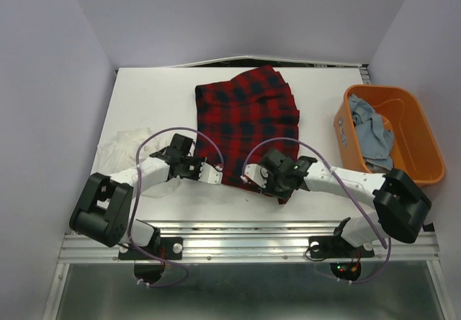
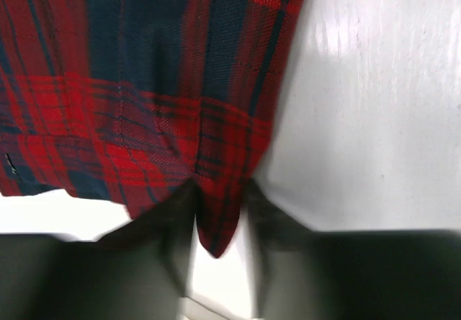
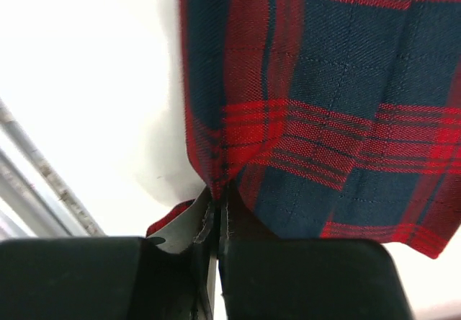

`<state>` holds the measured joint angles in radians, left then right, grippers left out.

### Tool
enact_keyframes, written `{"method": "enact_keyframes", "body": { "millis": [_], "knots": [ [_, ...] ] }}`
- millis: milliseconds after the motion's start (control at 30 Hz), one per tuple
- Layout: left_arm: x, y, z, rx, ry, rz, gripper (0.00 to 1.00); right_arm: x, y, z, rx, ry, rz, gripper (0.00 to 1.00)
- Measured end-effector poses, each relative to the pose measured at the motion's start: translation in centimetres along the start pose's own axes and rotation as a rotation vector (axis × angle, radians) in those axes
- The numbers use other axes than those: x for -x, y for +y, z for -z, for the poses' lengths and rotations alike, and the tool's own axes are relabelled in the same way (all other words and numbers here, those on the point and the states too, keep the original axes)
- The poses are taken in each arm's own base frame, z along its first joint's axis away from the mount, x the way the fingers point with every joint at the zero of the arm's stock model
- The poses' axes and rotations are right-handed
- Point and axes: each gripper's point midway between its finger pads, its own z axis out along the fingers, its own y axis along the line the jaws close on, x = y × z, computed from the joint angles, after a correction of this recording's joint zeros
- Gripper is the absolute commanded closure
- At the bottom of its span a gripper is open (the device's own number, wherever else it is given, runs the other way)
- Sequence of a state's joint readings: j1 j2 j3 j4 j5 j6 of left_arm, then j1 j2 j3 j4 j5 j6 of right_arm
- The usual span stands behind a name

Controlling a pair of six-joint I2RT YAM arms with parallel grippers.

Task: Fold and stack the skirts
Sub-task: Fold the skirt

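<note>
My right gripper carries the near hem up and outward to the plaid skirt's far edge (image 1: 246, 78) next and releases it there, because the cloth still lies spread.
The red-and-black plaid skirt (image 1: 248, 114) lies spread in the middle of the white table (image 1: 155, 93). My left gripper (image 1: 216, 175) is at its near left corner. In the left wrist view the blurred fingers stand apart on either side of the skirt's (image 2: 144, 82) pointed corner, with a strip of table showing beside the right finger, but the left gripper (image 2: 220, 196) is nearly shut and closing. My right gripper (image 1: 253, 178) is at the near hem; its jaws are pressed together on the plaid edge (image 3: 338, 82), so the right gripper (image 3: 218, 196) is shut. A thin white skirt (image 1: 124, 144) lies crumpled at the left. The light blue denim skirt (image 1: 373, 131) sits in the tub.
An orange plastic tub (image 1: 414, 122) stands at the table's right edge. A metal rail (image 1: 245, 237) runs along the near edge, between the two arm bases. Purple walls close in the sides and back.
</note>
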<state>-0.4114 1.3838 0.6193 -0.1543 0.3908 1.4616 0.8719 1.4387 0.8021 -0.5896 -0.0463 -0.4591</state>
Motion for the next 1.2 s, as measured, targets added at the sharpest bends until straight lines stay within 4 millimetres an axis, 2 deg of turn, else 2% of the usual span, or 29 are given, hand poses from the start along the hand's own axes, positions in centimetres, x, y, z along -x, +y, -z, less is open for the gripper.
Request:
{"method": "enact_keyframes", "body": {
  "millis": [33,67,167,300,400,433,533,633,767,1000,1200],
  "knots": [
    [-0.2,0.0,-0.1,0.000,0.009,-0.001,0.78,0.3,0.2,0.4,0.012,-0.016,0.013,0.99],
    [-0.3,-0.1,-0.1,-0.004,0.016,0.005,0.86,0.5,0.5,0.8,0.034,-0.025,0.030,0.99],
    [-0.4,-0.1,0.4,0.002,0.026,0.006,0.99,1.1,0.6,1.9,0.078,-0.044,0.060,0.99],
    [0.6,0.9,2.5,0.060,0.013,-0.001,1.00,1.9,-0.8,4.1,0.093,-0.058,0.079,0.99],
    [1.7,2.2,4.7,0.122,-0.003,0.015,1.00,3.9,-2.8,6.9,0.052,-0.109,0.094,0.99],
    [2.2,2.8,5.5,0.142,-0.011,0.029,1.00,4.9,-3.4,8.5,0.030,-0.140,0.102,0.99],
    [3.2,4.0,7.1,0.174,-0.027,0.076,1.00,6.4,-3.9,11.8,-0.003,-0.190,0.114,0.99],
    [4.1,4.7,8.8,0.205,-0.050,0.117,1.00,6.5,-4.0,14.1,-0.028,-0.208,0.116,0.99],
    [5.5,4.6,10.8,0.230,-0.094,0.169,1.00,6.4,-4.0,17.5,-0.052,-0.210,0.104,0.99],
    [8.0,3.7,13.6,0.232,-0.190,0.212,1.00,7.4,-4.0,22.7,-0.082,-0.261,0.066,0.99],
    [9.8,2.4,15.4,0.224,-0.262,0.249,1.00,9.8,-4.6,27.9,-0.139,-0.381,0.038,0.99]
  ]
}}
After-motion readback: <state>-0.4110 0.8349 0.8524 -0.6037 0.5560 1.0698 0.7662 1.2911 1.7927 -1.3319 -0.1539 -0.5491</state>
